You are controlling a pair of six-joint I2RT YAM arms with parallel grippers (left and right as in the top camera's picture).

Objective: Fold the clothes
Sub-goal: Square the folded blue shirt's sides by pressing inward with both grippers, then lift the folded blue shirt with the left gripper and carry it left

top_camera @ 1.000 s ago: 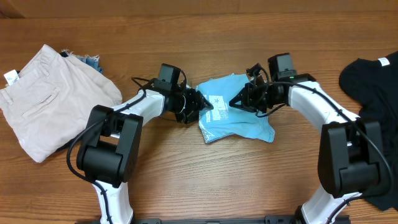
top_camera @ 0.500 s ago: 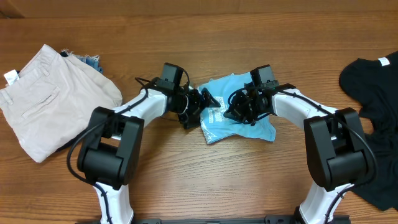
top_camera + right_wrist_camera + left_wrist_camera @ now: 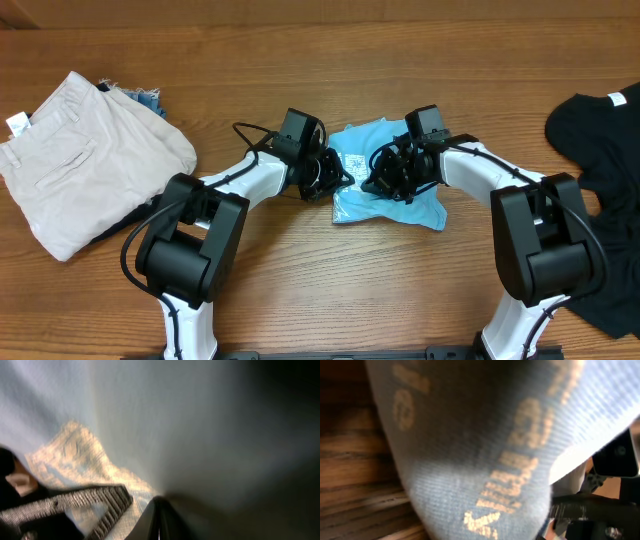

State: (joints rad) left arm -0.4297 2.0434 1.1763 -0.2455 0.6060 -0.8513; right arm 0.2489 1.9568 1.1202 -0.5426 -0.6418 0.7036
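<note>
Folded clothes lie stacked under the beige trousers (image 3: pixel 95 155). I need to raise my left gripper, carry the shirt to the left in the overhead view and release it there.
The light blue T-shirt (image 3: pixel 392 198) lies bunched in a small fold at the table's middle. My left gripper (image 3: pixel 334 178) is at its left edge. In the left wrist view the shirt's lettered cloth (image 3: pixel 485 445) fills the frame and hides my fingers, so the jaws look shut on it. My right gripper (image 3: pixel 379 180) sits on the shirt's middle, facing the left one. Its jaws are pressed together (image 3: pixel 159 519) with pale blue cloth draped over them. The black T-shirt (image 3: pixel 600 150) with its white neck label lies spread at the far right.
Beige trousers (image 3: pixel 85 160) lie at the far left, over a frayed denim piece (image 3: pixel 147 97). The two grippers almost touch above the blue shirt. The right one's ribbed finger (image 3: pixel 585 507) shows in the left wrist view. Bare wooden table (image 3: pixel 320 290) runs along the front.
My left gripper moved right onto the blue shirt's left edge and closed. The right gripper moved down onto the shirt. The shirt's lettered patch is still visible.
</note>
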